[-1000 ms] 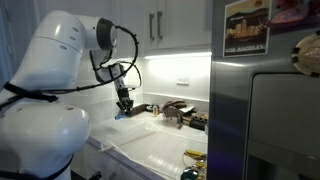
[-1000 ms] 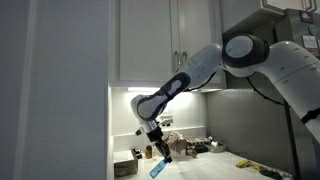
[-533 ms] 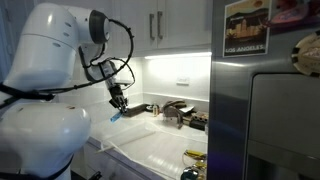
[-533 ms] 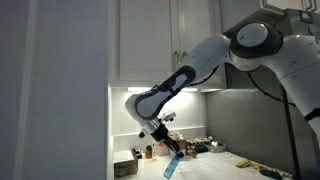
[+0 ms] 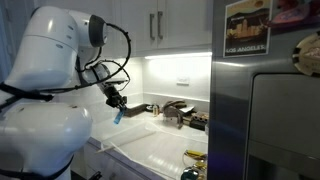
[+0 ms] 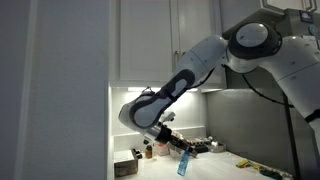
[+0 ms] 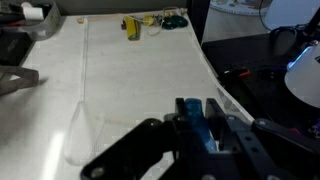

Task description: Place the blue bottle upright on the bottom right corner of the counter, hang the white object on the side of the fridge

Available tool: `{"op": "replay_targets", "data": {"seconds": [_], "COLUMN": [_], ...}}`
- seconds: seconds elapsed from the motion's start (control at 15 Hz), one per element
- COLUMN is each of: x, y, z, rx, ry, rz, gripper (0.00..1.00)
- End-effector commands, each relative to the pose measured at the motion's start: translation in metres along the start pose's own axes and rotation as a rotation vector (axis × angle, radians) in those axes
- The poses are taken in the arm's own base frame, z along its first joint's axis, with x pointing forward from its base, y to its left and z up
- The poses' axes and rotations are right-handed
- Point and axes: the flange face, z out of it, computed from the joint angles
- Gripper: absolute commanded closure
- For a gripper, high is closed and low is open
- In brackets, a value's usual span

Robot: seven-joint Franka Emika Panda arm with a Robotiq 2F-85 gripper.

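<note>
The blue bottle (image 5: 117,115) hangs slanted above the counter. My gripper will next tilt to straighten the bottle and lower it onto the near end of the white counter.
My gripper (image 7: 203,110) is shut on the blue bottle (image 7: 206,128), which sits between the two dark fingers. In both exterior views the bottle (image 5: 117,115) (image 6: 184,165) hangs below the gripper (image 5: 114,103) (image 6: 187,148), in the air above the near end of the white counter (image 5: 128,143). The white object (image 7: 140,75) lies flat on the counter (image 7: 40,110) as a thin see-through sheet, and it shows in an exterior view as a pale sheet (image 5: 160,150). The grey fridge (image 5: 265,110) stands at the right with a poster (image 5: 247,27).
A dark box (image 5: 172,110) and small items stand at the counter's back. A yellow item (image 7: 131,27) lies at the sheet's far end. White cupboards (image 6: 170,40) hang above. The robot's big white body (image 5: 45,90) fills the left side.
The arm has swung with the bottle: leftward in one exterior view, rightward in the other. The bottle now hangs closer to vertical. The grip is unchanged.
</note>
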Motion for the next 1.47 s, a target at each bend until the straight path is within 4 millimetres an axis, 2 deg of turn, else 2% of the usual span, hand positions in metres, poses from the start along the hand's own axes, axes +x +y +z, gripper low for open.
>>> {"op": "replay_targets", "data": {"seconds": [0.0, 0.67, 1.4], "x": [-0.001, 0.01, 0.049], "y": [0.0, 0.026, 0.056], "z": [0.008, 0.026, 0.038], "rx": [0.006, -0.025, -0.008], "ry": [-0.098, -0.206, -0.217], "rz": [0.066, 0.081, 0.051], "gripper": [0.94, 0.94, 0.94]}}
